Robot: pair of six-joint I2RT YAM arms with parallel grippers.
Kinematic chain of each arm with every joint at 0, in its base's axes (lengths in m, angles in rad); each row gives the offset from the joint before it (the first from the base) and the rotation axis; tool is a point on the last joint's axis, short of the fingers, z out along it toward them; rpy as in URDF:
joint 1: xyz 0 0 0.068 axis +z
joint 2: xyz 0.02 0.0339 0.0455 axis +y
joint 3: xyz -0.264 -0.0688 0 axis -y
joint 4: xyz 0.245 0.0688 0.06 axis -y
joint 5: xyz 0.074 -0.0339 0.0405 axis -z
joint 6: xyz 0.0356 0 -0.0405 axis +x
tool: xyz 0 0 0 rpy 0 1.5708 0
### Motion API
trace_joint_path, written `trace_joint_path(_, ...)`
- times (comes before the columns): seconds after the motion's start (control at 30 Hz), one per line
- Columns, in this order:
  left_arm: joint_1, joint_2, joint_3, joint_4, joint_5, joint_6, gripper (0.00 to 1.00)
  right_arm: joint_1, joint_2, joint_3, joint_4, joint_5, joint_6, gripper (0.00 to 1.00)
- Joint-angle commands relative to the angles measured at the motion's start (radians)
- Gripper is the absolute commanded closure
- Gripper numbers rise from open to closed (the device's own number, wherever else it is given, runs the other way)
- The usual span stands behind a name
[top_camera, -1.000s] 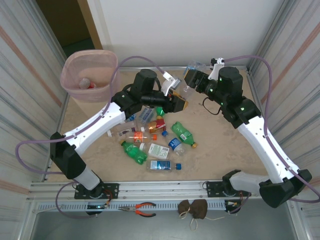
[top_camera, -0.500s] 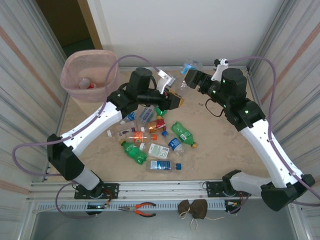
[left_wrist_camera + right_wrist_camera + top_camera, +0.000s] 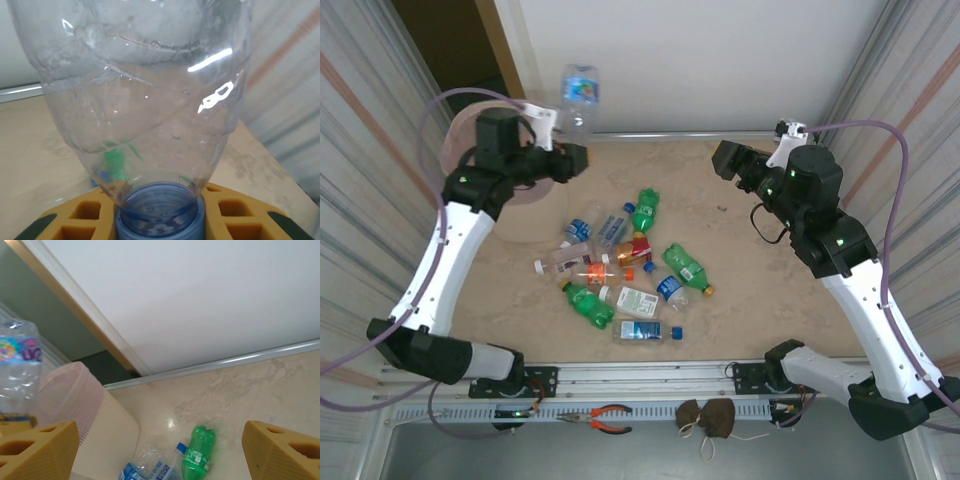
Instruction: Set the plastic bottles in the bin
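Note:
The clear bottle goes sideways over the pale-pink bin (image 3: 452, 140) next. My left gripper tilts down and releases it, as the bin's opening lies beside and below.
My left gripper (image 3: 572, 152) is raised beside the pale-pink bin (image 3: 452, 140) and is shut on a clear bottle (image 3: 578, 95) with a blue label, standing bottom up. In the left wrist view the yellow fingers of the left gripper (image 3: 160, 222) clamp the blue cap end of the clear bottle (image 3: 145, 90). My right gripper (image 3: 730, 160) hangs open and empty at the far right. The right wrist view shows the right gripper (image 3: 160, 452) wide apart, the bin (image 3: 70, 395), the held bottle (image 3: 17, 357) and a green bottle (image 3: 197, 455). Several bottles (image 3: 620, 270) lie mid-table.
Striped curtains close in both sides, and a white wall (image 3: 700, 60) stands at the back. Pliers (image 3: 605, 418) and a dark pouch (image 3: 708, 418) lie in front of the rail, below the arm bases.
The clear bottle has gone from the right gripper's side to the left gripper. The left arm swung left and up to the bin with it. The right gripper drew back, open.

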Motion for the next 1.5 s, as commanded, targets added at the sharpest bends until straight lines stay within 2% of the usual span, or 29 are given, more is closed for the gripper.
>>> trace_joint_path(0.0,0.104,-0.017,0.064,-0.148,-0.035,0.023,0.74,-0.008,-0.012,0.016,-0.012,0.018,-0.022,0.16)
trace_joint_path(0.2,0.28,0.025,0.118,-0.292,-0.066,0.075,0.74,-0.012,-0.017,0.011,-0.021,0.017,-0.022,0.16)
trace_joint_path(0.43,0.391,0.138,0.164,-0.411,-0.123,0.161,0.72,-0.02,-0.028,-0.006,-0.023,0.016,-0.021,0.17)
trace_joint_path(0.67,0.418,0.232,0.211,-0.424,-0.146,0.183,0.67,-0.033,-0.031,-0.02,-0.027,0.011,-0.021,0.17)
trace_joint_path(0.9,0.419,0.265,0.24,-0.426,-0.148,0.179,0.49,-0.045,-0.035,-0.028,-0.029,0.01,-0.019,0.17)
trace_joint_path(1.0,0.419,0.257,0.236,-0.418,-0.143,0.176,0.45,-0.049,-0.033,-0.029,-0.029,0.005,-0.017,0.17)
trace_joint_path(1.23,0.419,0.209,0.226,-0.396,-0.104,0.163,0.42,-0.05,-0.015,-0.028,-0.047,-0.018,-0.016,0.17)
trace_joint_path(1.47,0.418,0.127,0.2,-0.351,0.004,0.134,0.43,-0.052,0.042,-0.02,-0.13,-0.07,-0.022,0.18)
